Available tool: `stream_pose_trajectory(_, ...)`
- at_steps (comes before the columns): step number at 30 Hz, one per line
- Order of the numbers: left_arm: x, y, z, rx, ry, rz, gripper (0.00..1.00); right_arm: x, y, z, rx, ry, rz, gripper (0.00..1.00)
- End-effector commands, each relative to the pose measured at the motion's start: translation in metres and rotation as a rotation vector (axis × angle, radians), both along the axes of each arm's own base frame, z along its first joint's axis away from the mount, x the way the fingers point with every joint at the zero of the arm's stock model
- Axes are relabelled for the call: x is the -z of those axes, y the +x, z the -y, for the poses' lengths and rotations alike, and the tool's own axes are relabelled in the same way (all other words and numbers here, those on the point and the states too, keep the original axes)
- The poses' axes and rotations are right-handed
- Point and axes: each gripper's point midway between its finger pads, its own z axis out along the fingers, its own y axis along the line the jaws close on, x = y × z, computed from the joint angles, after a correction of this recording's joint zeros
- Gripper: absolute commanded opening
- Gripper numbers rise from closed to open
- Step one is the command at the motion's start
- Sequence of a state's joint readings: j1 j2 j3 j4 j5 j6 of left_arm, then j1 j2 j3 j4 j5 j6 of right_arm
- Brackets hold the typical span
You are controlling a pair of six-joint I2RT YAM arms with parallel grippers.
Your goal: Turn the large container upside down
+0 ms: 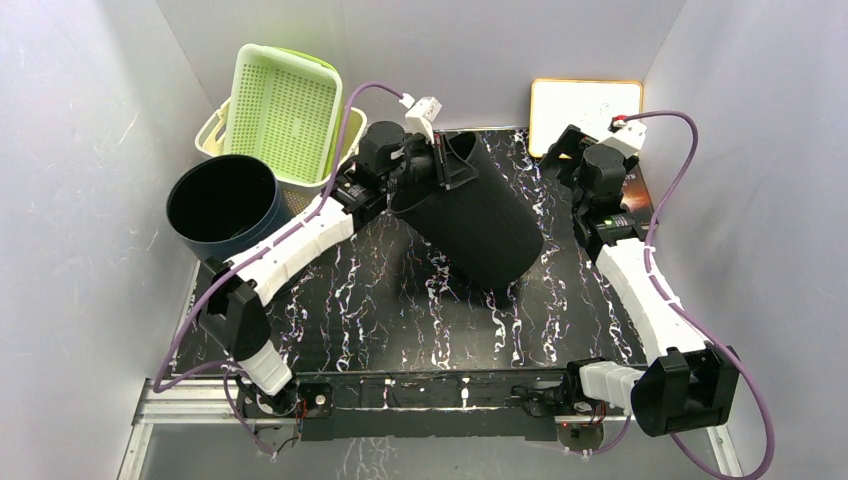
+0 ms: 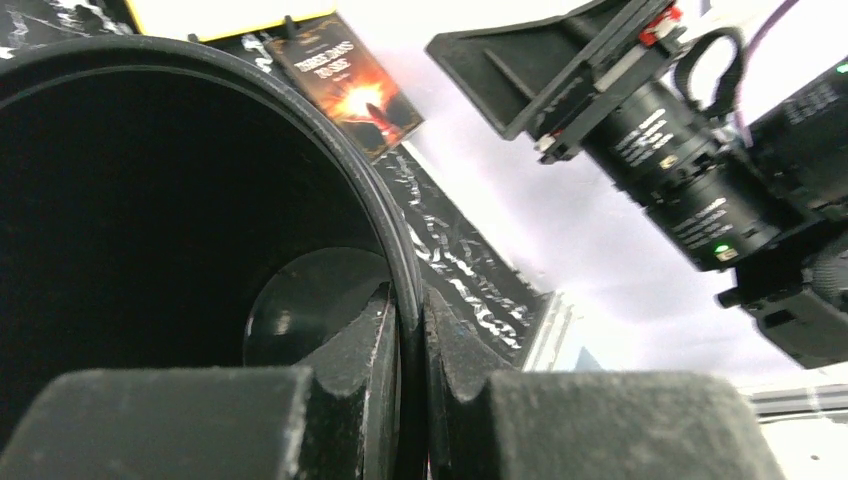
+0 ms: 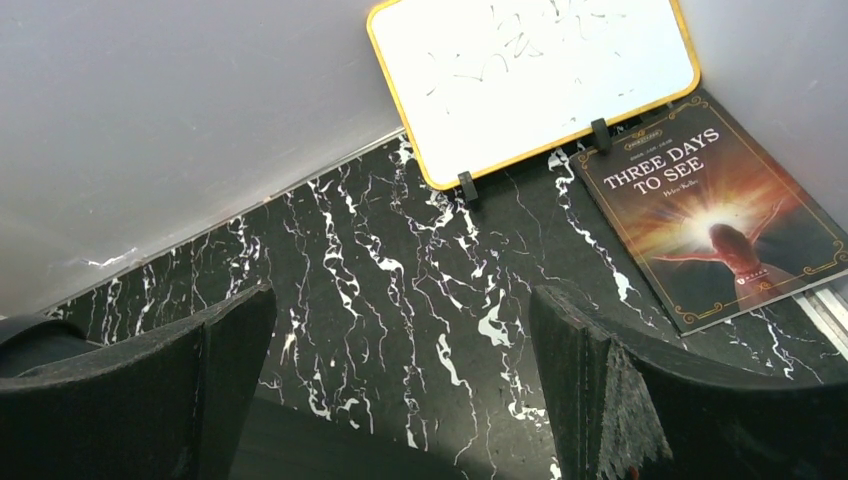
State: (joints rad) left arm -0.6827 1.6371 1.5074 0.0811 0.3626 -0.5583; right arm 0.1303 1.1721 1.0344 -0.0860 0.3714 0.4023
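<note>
The container's base still hangs low, so my left gripper next needs to lower, turn and release the container's rim face-down on the clear marble tabletop below the gripper.
The large black container [image 1: 485, 225] is tipped over above the marble table, its open mouth at the back left and its closed base low at the front right. My left gripper [image 1: 446, 166] is shut on the rim, one finger inside and one outside. The left wrist view looks into the dark inside [image 2: 150, 220], with the gripper [image 2: 420, 335] clamped on the rim. My right gripper [image 1: 563, 150] is open and empty to the right of the container, over the table at the back. In the right wrist view [image 3: 400, 340] the jaws stand wide apart, with the container's wall [image 3: 330, 450] low between them.
A second dark round bin [image 1: 220, 205] stands upright at the left edge. A green perforated basket [image 1: 282, 110] leans in a cream basket [image 1: 212, 135] behind it. A whiteboard [image 1: 585, 105] leans on the back wall, and a book [image 3: 715, 215] lies at the back right.
</note>
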Motion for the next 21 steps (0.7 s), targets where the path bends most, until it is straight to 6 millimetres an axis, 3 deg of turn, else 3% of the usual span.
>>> stream_pose_trajectory(1, -0.04, -0.003, 0.018, 0.064, -0.189, 0.085, 0.0, -0.009, 0.005, 0.001, 0.001, 0.033, 0.053, 0.98)
stream_pose_trajectory(7, -0.022, -0.001, 0.033, 0.108, -0.261, 0.019, 0.0, -0.006, 0.006, 0.01, 0.024, 0.04, 0.058, 0.98)
stream_pose_trajectory(10, -0.004, 0.002, 0.035, 0.094, -0.28, -0.024, 0.0, -0.003, 0.008, 0.013, 0.026, 0.048, 0.058, 0.98)
stream_pose_trajectory(16, 0.065, 0.011, 0.021, 0.005, -0.337, -0.174, 0.0, 0.008, 0.012, 0.014, 0.02, 0.06, 0.045, 0.98)
stream_pose_trajectory(21, 0.105, 0.017, 0.012, -0.033, -0.385, -0.272, 0.0, 0.016, 0.015, 0.015, 0.019, 0.055, 0.03, 0.98)
